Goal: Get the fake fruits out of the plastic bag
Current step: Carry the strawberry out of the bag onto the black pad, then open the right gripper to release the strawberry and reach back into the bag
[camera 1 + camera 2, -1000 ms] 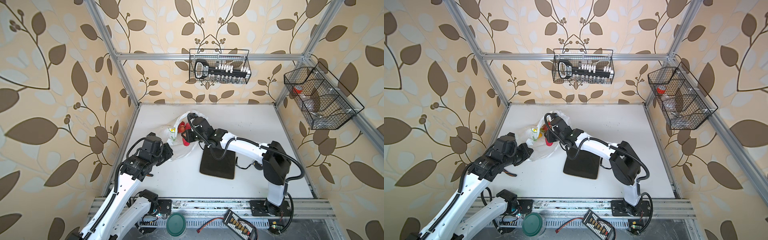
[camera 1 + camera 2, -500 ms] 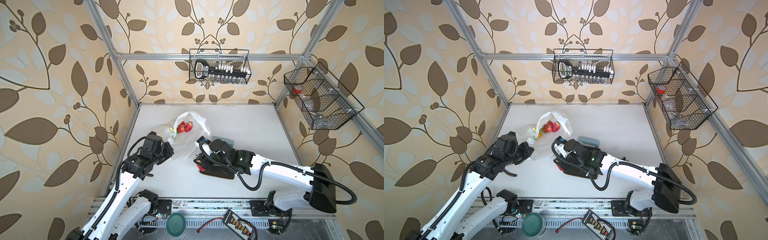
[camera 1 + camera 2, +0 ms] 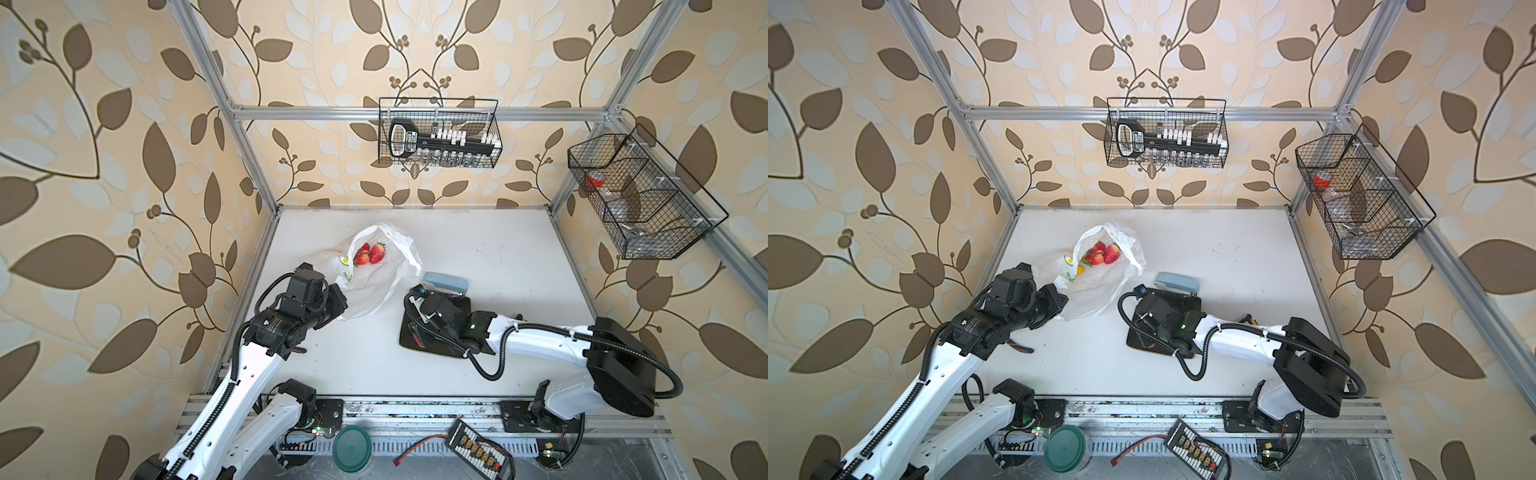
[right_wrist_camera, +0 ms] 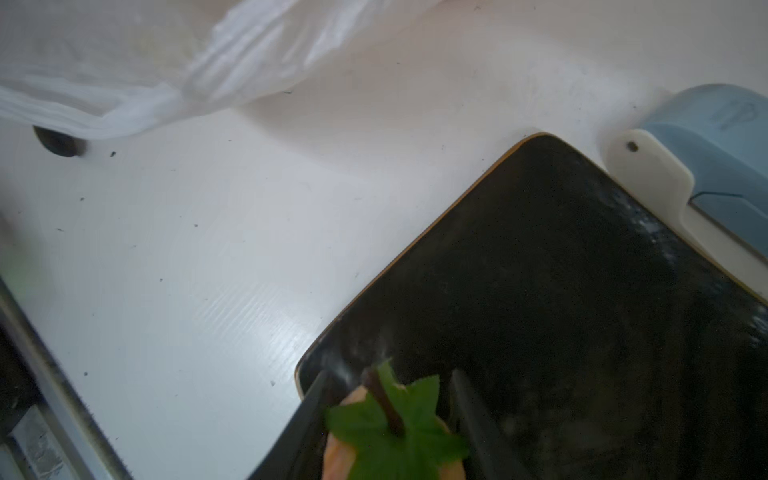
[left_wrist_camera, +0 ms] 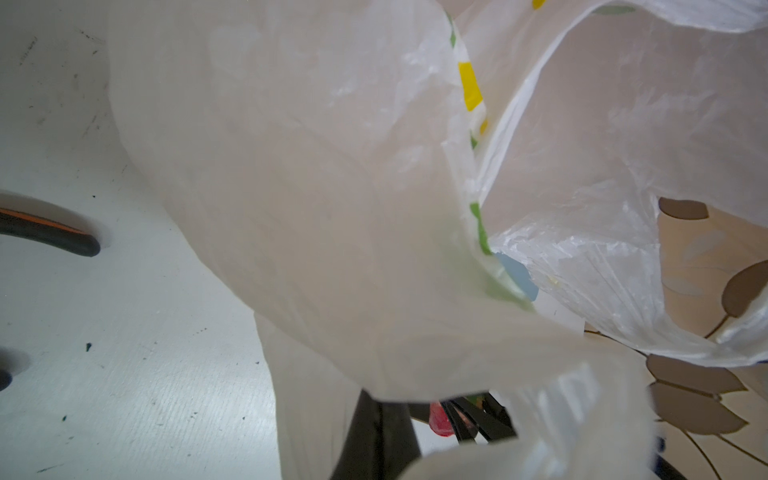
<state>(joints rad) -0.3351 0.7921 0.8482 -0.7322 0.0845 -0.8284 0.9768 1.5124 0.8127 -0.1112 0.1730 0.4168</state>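
Note:
The red fake strawberry [image 4: 345, 453] should go down next in my right gripper, onto the black tray's bare near corner [image 4: 356, 352] below it. Then my right gripper should open its fingers to let go of the strawberry.
The plastic bag [image 3: 374, 286] [image 3: 1096, 291] lies crumpled and open-mouthed at the table's left in both top views. Red strawberries [image 3: 370, 253] [image 3: 1104, 253] show in its mouth. My left gripper [image 3: 338, 293] [image 3: 1061, 297] is shut on the bag's near edge; in the left wrist view the bag [image 5: 332, 187] drapes over a dark finger [image 5: 374, 436]. My right gripper [image 4: 388, 386] [image 3: 415, 334] hovers over a black tray [image 4: 561, 291] [image 3: 407, 345], shut on a red fake strawberry [image 4: 345, 453] with a green leaf [image 4: 395, 428] and brown stem.
A blue-grey case [image 3: 445, 282] [image 3: 1177, 282] [image 4: 715, 137] lies just behind the tray. An orange-and-black pliers handle [image 5: 50, 232] rests on the table near my left arm. Wire baskets [image 3: 438, 137] [image 3: 640, 199] hang on the back and right walls.
My right gripper has come out of the bag's mouth with a fruit and swung right and nearer, over the black tray. The left gripper has kept its hold on the bag.

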